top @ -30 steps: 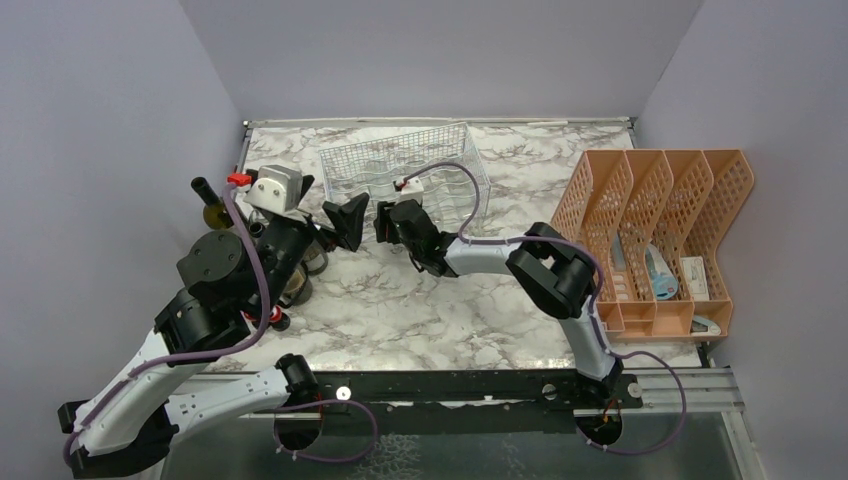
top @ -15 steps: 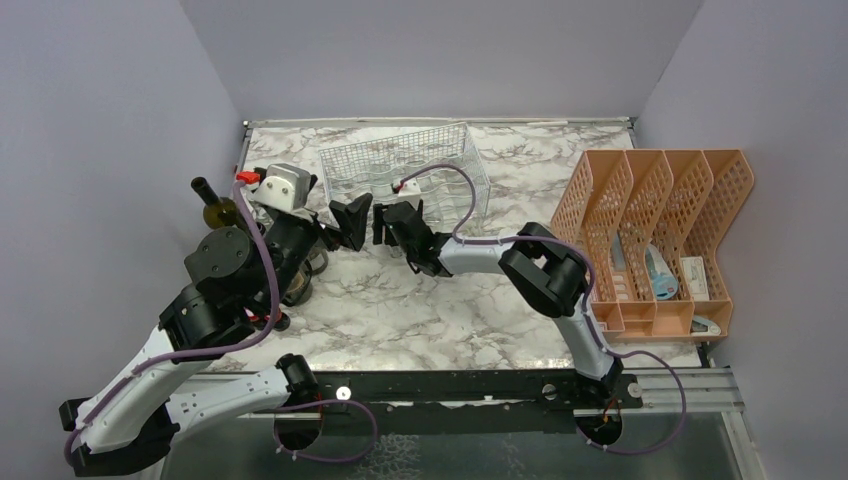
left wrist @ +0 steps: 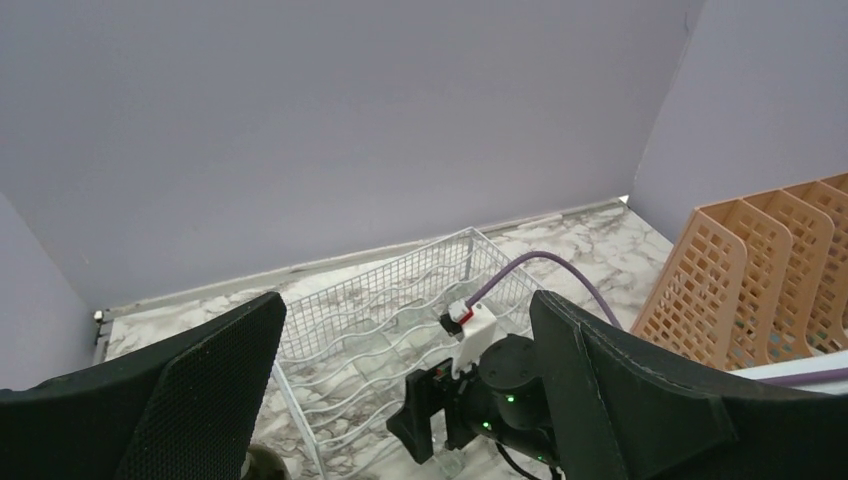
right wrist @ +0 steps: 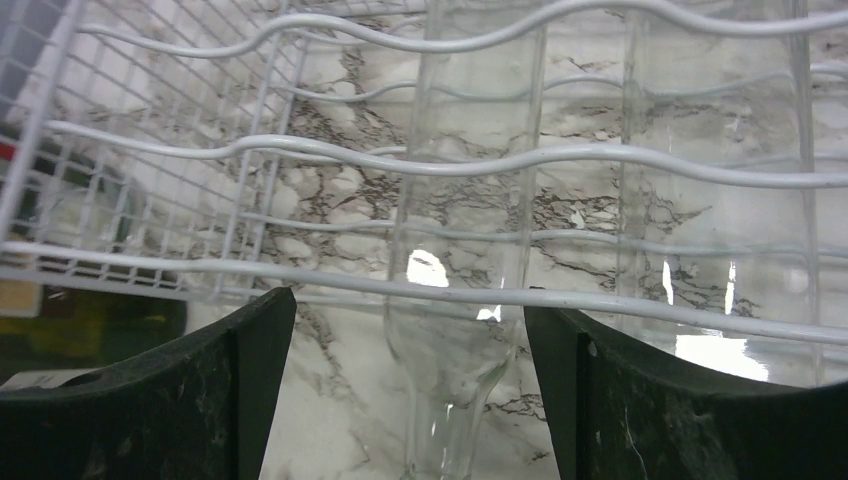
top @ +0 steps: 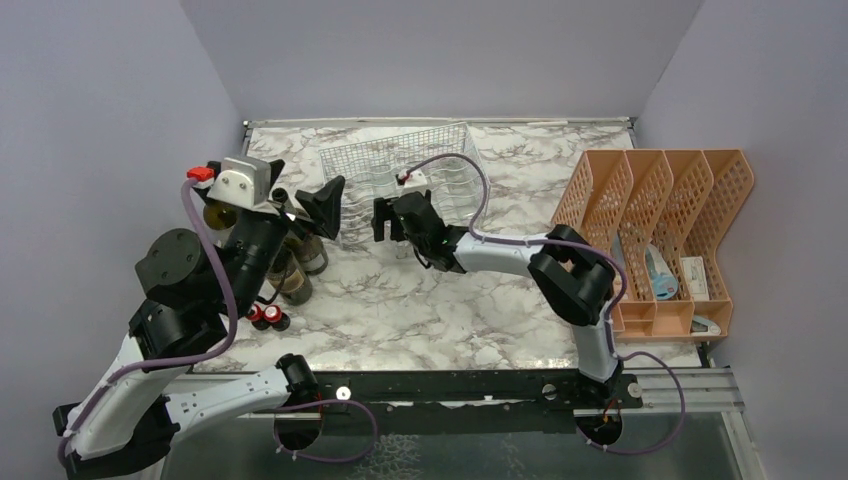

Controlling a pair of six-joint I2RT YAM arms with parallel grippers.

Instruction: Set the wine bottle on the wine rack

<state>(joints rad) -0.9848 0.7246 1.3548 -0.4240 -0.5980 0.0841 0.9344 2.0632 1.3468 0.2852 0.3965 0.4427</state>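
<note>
My right gripper is about to rise and turn toward the upright dark bottles, onto the rack-side one's neck point(top: 281, 199), as the clear bottle already lies in the rack.
The white wire wine rack point(top: 400, 170) stands at the back middle of the table. A clear glass wine bottle point(right wrist: 465, 280) lies in it with its neck pointing out over the front edge. My right gripper point(top: 383, 218) is open at the rack's front edge. Its fingers stand wide on both sides of that neck in the right wrist view point(right wrist: 408, 305) and do not touch it. My left gripper point(top: 305, 195) is open and empty. It is raised left of the rack, above several dark bottles point(top: 295, 272) standing upright. The left wrist view point(left wrist: 408, 300) looks down on the rack point(left wrist: 370, 310).
A second clear bottle point(right wrist: 700, 250) lies in the rack beside the first. A green bottle point(top: 215, 212) stands at the far left. Small red-capped items point(top: 265, 316) lie near the left front. An orange perforated divider tray point(top: 660, 230) holding a few items stands on the right.
My left arm has lifted and swung back to the left, away from the right gripper. My right gripper has edged a little closer to the rack's front edge.
</note>
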